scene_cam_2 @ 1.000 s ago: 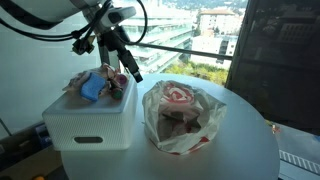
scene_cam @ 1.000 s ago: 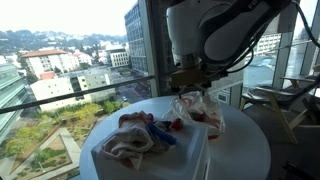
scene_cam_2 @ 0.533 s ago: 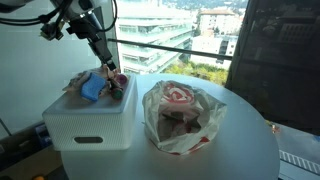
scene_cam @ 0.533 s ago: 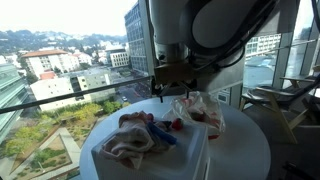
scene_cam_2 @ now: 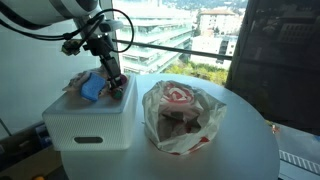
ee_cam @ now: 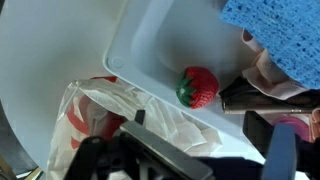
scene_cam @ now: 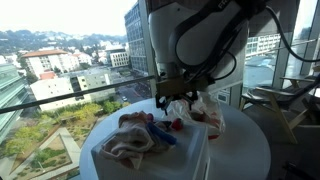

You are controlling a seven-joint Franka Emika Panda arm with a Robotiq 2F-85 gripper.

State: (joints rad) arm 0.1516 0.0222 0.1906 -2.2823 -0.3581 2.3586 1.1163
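Observation:
My open gripper should next go down into the bin and over the red toy strawberry, which is below my gripper, beside bare bin bottom that leaves finger room.
My gripper (ee_cam: pixel 195 125) hangs open over the corner of a white bin (ee_cam: pixel 150 45), its fingers straddling the rim. A red toy strawberry (ee_cam: pixel 197 87) lies on the bin just ahead of the fingers, next to a blue sponge (ee_cam: pixel 275 35) and some pinkish items. A clear plastic bag (ee_cam: pixel 105 115) with red printing sits just outside the bin. In both exterior views the gripper (scene_cam: pixel 172 95) (scene_cam_2: pixel 115 72) is low over the bin (scene_cam: pixel 97 160) (scene_cam_2: pixel 90 125), between its contents and the bag (scene_cam: pixel 203 112) (scene_cam_2: pixel 180 115).
The bin and bag stand on a round white table (scene_cam: pixel 245 150) (scene_cam_2: pixel 245 150) beside tall windows with a railing. Crumpled cloths (scene_cam: pixel 130 140) fill part of the bin. A chair (scene_cam: pixel 275 100) stands past the table.
The gripper moved away from above the bag to the bin's corner and came down close to the strawberry. The bag and the bin's contents have not moved.

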